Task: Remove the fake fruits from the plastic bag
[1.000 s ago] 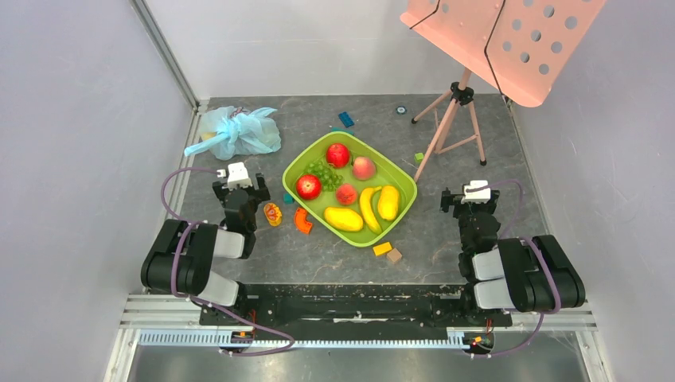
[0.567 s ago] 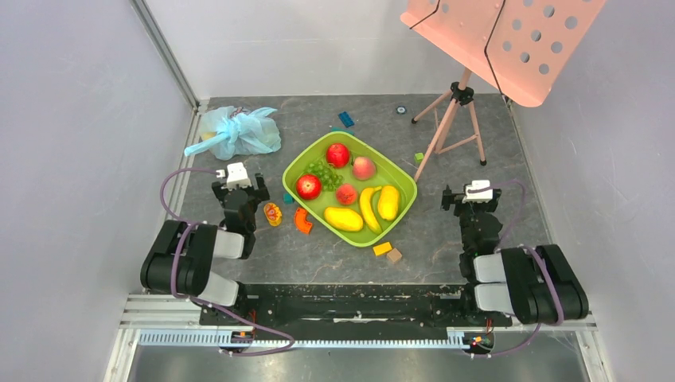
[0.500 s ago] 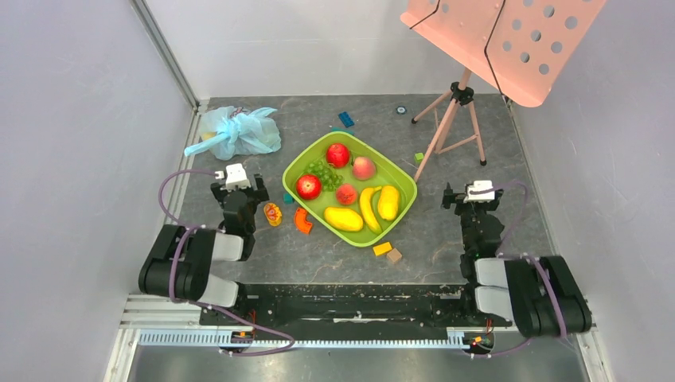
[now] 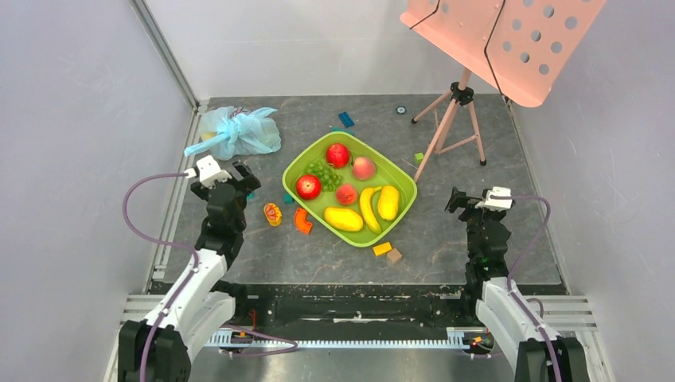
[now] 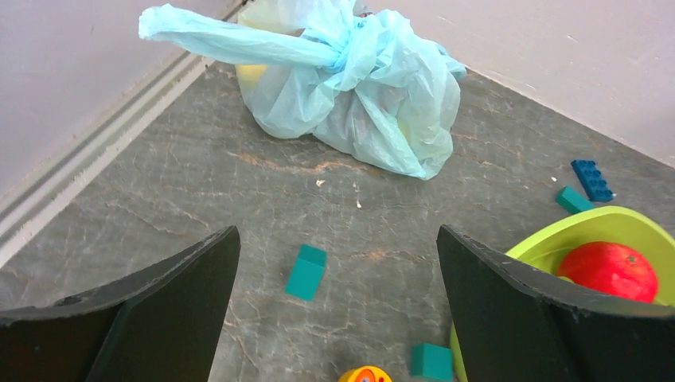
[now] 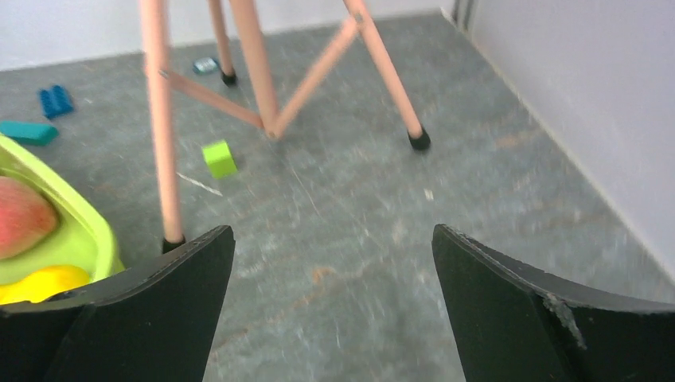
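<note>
The light-blue bag is tied shut with its plastic gathered on top, so the left gripper will move outward over the bunched knot (image 4: 233,127) (image 5: 347,59) and close there.
The light-blue plastic bag (image 4: 236,134) lies knotted shut at the far left corner, and it fills the top of the left wrist view (image 5: 358,95). A yellow fruit (image 5: 251,76) shows faintly through its film; other contents are hidden. My left gripper (image 4: 236,177) is open and empty. It hovers over the floor short of the bag and points at it, with the jaws wide apart (image 5: 334,239). My right gripper (image 4: 470,200) is open and empty right of the green tray (image 4: 410,191), over bare floor (image 6: 330,235).
The tray holds apples, grapes, a peach, a banana and yellow fruits. A teal block (image 5: 306,271) lies on the floor below the left jaws. Orange toy pieces (image 4: 272,213) and small blocks (image 4: 383,248) lie near the tray. A pink music stand's tripod (image 4: 454,119) stands at the far right.
Both arms have raised their grippers. My left gripper moved left and toward the bag. My right gripper shifted slightly right. Both stayed open; nothing on the floor moved.
</note>
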You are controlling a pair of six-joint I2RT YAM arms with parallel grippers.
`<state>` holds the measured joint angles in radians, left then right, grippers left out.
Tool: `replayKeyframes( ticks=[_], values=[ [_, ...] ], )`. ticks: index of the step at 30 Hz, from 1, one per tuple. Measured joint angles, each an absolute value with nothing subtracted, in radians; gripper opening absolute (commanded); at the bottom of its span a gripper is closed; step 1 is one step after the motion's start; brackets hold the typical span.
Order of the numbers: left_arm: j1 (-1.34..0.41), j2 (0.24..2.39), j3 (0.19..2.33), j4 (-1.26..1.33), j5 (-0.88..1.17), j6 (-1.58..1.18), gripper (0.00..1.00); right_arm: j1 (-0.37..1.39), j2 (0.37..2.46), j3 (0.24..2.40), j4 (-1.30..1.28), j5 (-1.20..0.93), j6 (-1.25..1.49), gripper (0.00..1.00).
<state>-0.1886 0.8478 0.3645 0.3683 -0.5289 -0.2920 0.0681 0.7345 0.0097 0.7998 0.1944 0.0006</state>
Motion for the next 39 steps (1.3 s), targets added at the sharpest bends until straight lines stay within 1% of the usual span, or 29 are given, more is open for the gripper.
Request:
replayKeyframes(
  ticks=[2, 3, 6, 11, 16, 22, 28, 37, 39],
  values=[
    [-0.189, 0.835, 0.418, 0.258, -0.533, -0.351, 1.0, 0.068, 0.709, 0.018, 0.68, 0.246, 0.065, 0.98],
    [-0.189, 0.846, 0.476, 0.17, -0.534, -0.38, 1.0, 0.068, 0.709, 0.028, 0.613, 0.269, 0.095, 0.98],
    [-0.172, 0.934, 0.659, 0.015, -0.512, -0.437, 1.0, 0.068, 0.737, 0.081, 0.438, 0.31, 0.16, 0.98],
    [-0.063, 1.228, 1.07, -0.203, -0.393, -0.514, 1.0, 0.068, 0.831, 0.216, 0.214, 0.31, 0.227, 0.98],
    [-0.007, 1.534, 1.399, -0.389, -0.352, -0.533, 1.0, 0.068, 0.863, 0.252, 0.13, 0.292, 0.256, 0.98],
    [0.011, 1.761, 1.566, -0.527, -0.35, -0.537, 1.0, 0.068, 0.866, 0.251, 0.097, 0.279, 0.278, 0.98],
    [0.034, 1.938, 1.737, -0.583, -0.396, -0.515, 1.0, 0.068, 0.88, 0.251, 0.091, 0.255, 0.289, 0.98],
    [0.044, 2.072, 1.862, -0.6, -0.438, -0.488, 1.0, 0.068, 0.892, 0.251, 0.088, 0.218, 0.296, 0.98],
    [0.044, 2.088, 1.88, -0.603, -0.438, -0.485, 0.98, 0.068, 0.891, 0.251, 0.087, 0.214, 0.295, 0.98]
  ],
)
